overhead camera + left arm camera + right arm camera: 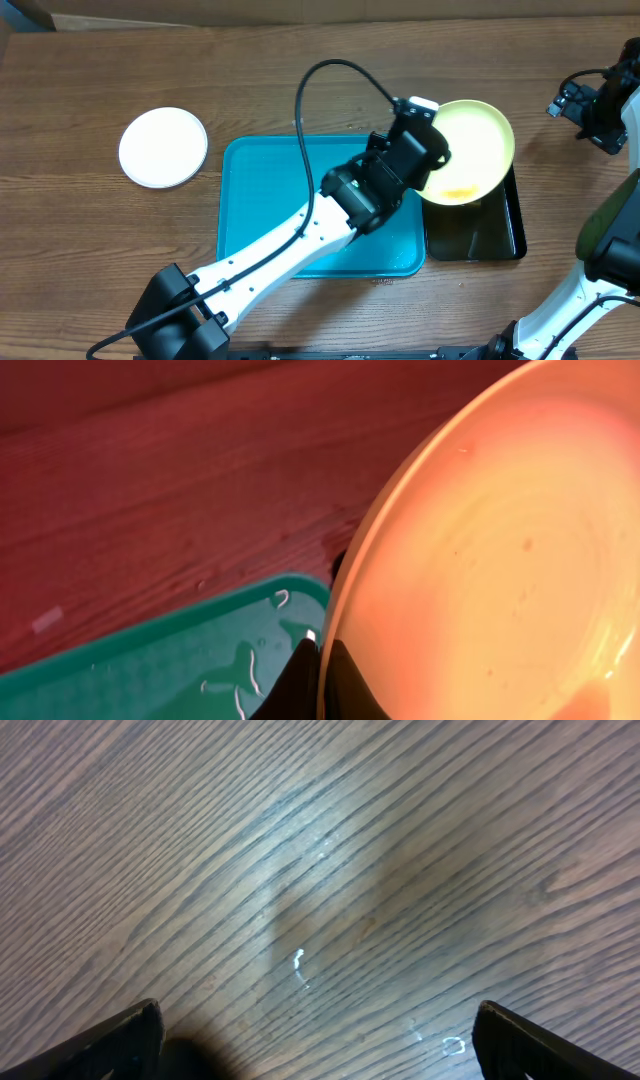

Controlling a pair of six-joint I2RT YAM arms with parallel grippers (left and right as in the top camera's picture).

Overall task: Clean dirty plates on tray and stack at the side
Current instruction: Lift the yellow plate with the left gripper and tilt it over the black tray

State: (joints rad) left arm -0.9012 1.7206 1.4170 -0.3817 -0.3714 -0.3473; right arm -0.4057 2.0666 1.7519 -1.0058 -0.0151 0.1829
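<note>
My left gripper should next go left in the overhead view, then down, to release over the white plate (163, 147), which already lies at the side.
My left gripper (432, 150) is shut on the rim of the pale yellow plate (470, 150) and holds it tilted above the black tray (500, 235). An orange-red smear (458, 193) lies at the plate's lower edge. In the left wrist view the plate (500, 550) fills the right side, its rim pinched between my fingers (322, 685). The turquoise tray (260, 200) lies under my left arm; no plate shows on its visible part. A white plate (163, 147) lies on the table at the left. My right gripper (590, 108) is open over bare wood (320, 900) at the far right.
The black tray stands against the right side of the turquoise tray; the held plate hides most of it, and no sponge shows. A black cable (320, 90) loops over the turquoise tray's back edge. Water drops lie on the turquoise tray (250, 660) and the wood (298, 960).
</note>
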